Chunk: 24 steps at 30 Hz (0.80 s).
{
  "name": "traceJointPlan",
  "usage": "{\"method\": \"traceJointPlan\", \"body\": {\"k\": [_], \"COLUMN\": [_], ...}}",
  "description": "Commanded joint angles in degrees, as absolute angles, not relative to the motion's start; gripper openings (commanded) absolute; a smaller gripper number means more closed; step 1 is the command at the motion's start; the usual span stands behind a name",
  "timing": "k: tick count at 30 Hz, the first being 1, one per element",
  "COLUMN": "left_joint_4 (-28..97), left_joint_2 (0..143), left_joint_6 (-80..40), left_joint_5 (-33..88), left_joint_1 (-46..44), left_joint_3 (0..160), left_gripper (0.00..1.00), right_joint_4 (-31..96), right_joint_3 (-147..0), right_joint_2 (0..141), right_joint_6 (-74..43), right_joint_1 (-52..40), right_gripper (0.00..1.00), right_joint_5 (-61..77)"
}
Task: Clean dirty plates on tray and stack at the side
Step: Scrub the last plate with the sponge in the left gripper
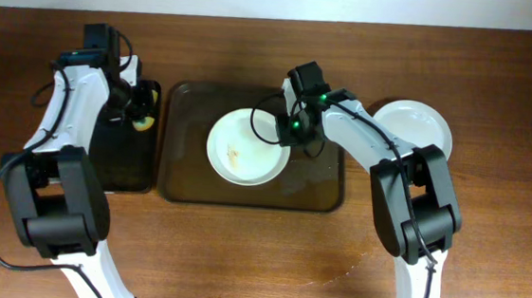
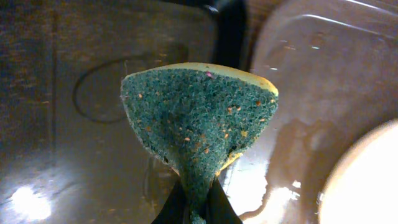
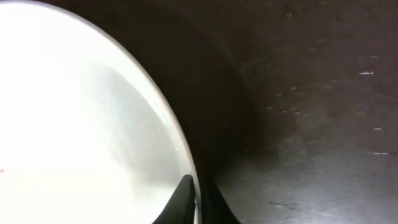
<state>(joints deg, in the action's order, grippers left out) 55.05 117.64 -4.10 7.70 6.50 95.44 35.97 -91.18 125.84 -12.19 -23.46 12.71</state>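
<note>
My right gripper should next hold its plate over the tray for the sponge to scrub, and only then move to the right in the overhead view and lower its plate onto the second white plate (image 1: 420, 129), because that one starts the stack.
A white plate (image 1: 243, 147) with a small brown smear lies in the dark-brown tray (image 1: 178, 175). My right gripper (image 1: 291, 130) is shut on that plate's right rim; the right wrist view shows the plate (image 3: 74, 124) with my fingers (image 3: 198, 202) pinching its edge. A second white plate (image 1: 418, 126) sits on the table at the right of the tray. My left gripper (image 1: 135, 101) is shut on a green and yellow sponge (image 2: 199, 121), held above the narrow black tray (image 1: 122, 161). A plate's edge (image 2: 367, 180) shows in the left wrist view.
The wooden table (image 1: 258, 253) runs around both trays. The narrow black tray stands directly left of the brown tray. The brown tray's floor (image 2: 323, 74) looks wet and glossy.
</note>
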Motion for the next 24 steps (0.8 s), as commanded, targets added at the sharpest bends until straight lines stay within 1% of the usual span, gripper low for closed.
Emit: {"method": "traceJointPlan", "body": {"k": [1,2,3,7,10,12,15,16,17,21,22,24], "left_joint_4": [54.96,54.33,53.15,40.82,35.11,33.52,37.06,41.63,49.98,62.08,62.48,57.58], "left_joint_2": [117.80,117.80,117.82,119.48,123.74,125.95,129.03,129.43,129.40,129.40,129.43,129.67], "left_joint_6": [-3.40,-3.40,-3.40,-3.36,-3.33,-2.83,-1.63,-1.63,-1.34,4.05,5.78,6.17], "left_joint_5": [10.96,10.96,10.96,10.94,10.96,10.96,10.68,10.50,10.55,10.57,10.55,10.00], "left_joint_1": [2.13,0.08,-1.61,-7.81,-11.97,-13.78,-16.49,-16.62,-16.05,-14.92,-14.72,-14.72], "left_joint_3": [95.26,94.96,94.48,90.24,90.04,90.04,90.04,90.04,91.09,94.35,94.45,94.43], "left_gripper": [0.01,0.01,0.01,0.01,0.01,0.01,0.01,0.01,0.01,0.01,0.01,0.01], "right_joint_4": [38.20,39.27,39.40,38.76,38.79,38.74,38.72,38.74,38.74,38.72,38.61,38.57], "right_joint_3": [-91.50,-91.50,-91.50,-91.50,-91.50,-91.50,-91.50,-91.50,-91.50,-91.50,-91.50,-91.50], "right_joint_2": [127.02,127.04,127.02,127.02,127.04,127.02,127.02,127.02,127.02,127.02,127.02,127.02], "right_joint_6": [-29.91,-36.10,-38.52,-38.61,-38.17,-38.17,-37.74,-37.74,-37.74,-37.74,-37.74,-37.76], "right_joint_1": [-24.01,-24.08,-24.36,-26.00,-25.96,-25.96,-25.87,-25.87,-25.87,-25.87,-25.87,-25.87], "right_gripper": [0.04,0.04,0.04,0.04,0.04,0.04,0.04,0.04,0.04,0.04,0.04,0.04], "right_joint_5": [12.86,12.23,11.97,8.03,6.94,6.83,6.81,6.81,6.81,6.81,6.81,6.83]}}
